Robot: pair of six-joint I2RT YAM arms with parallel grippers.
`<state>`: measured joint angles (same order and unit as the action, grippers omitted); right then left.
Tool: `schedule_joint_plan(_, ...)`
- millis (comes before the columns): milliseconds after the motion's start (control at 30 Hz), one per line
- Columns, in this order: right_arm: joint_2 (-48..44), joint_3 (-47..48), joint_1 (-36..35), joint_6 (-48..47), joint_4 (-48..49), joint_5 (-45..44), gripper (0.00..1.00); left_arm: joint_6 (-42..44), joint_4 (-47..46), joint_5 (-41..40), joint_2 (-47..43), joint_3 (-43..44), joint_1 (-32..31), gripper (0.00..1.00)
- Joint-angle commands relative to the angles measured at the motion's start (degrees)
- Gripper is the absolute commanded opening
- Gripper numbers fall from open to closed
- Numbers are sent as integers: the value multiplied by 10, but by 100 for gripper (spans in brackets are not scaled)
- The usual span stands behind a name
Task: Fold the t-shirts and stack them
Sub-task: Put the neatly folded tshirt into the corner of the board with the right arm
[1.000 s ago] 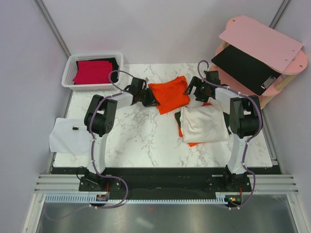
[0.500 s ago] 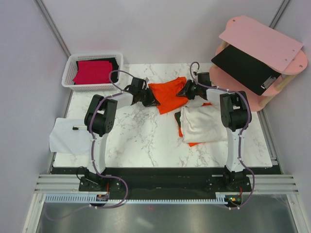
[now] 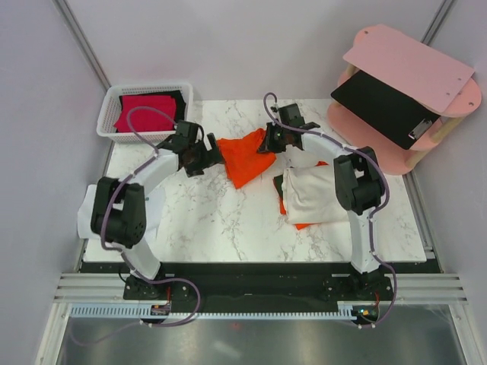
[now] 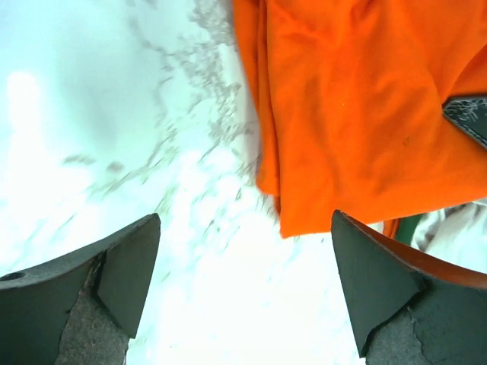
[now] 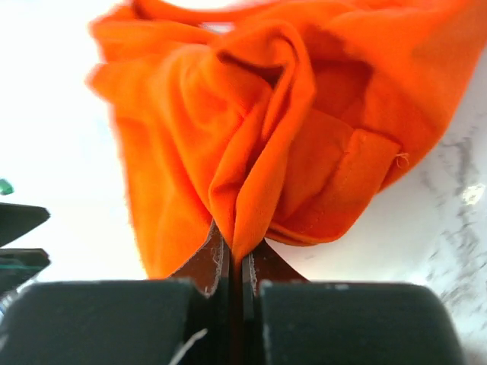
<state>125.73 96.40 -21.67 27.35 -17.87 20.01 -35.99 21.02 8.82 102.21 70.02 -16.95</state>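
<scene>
The orange shirt (image 4: 358, 114) lies off the stack, so the robot's right gripper will next lift, move over the white shirt toward its shelf side, go down and open.
The bright orange t-shirt (image 3: 242, 156) lies bunched on the marble table at mid-back. My right gripper (image 3: 268, 141) is shut on a fold of its right edge; in the right wrist view the cloth (image 5: 266, 129) rises pinched between the jaws (image 5: 242, 255). My left gripper (image 3: 212, 155) stands open just left of the shirt, holding nothing. In the left wrist view its gripper (image 4: 245, 228) is over bare marble, with the orange shirt (image 4: 358, 114) ahead to the right. A crimson-red t-shirt (image 3: 144, 112) lies over a black one in the basket.
The white basket (image 3: 104, 122) stands at the back left. A folded white shirt (image 3: 318, 194) tops a stack on the right. A pink shelf (image 3: 411, 61) holds a black clipboard (image 3: 384, 103). A white cloth (image 3: 95, 213) hangs at the left edge.
My left gripper let go of the orange shirt, opened and drew back left. My right gripper shut on the shirt's right edge, and the shirt moved left.
</scene>
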Motion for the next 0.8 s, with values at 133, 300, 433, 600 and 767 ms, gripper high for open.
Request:
schedule_joint_plan(133,-175,13,-4,-33,-77,-37,0,43,104,-106,-173,-66,2,100)
schedule_joint_plan(300,-268,-41,-5,-40,-117,-63,0,48,104,-108,-175,-109,2,100)
schedule_joint_plan(433,-355,-88,-4,-37,-140,-92,0,43,98,-100,-167,-129,2,100)
schedule_joint_plan(600,-442,-191,9,-20,-175,-162,0,44,97,-93,-172,-143,1,100)
schedule_joint_plan(767,-503,-325,94,0,-162,-139,1,46,97,-91,-187,-150,1,100)
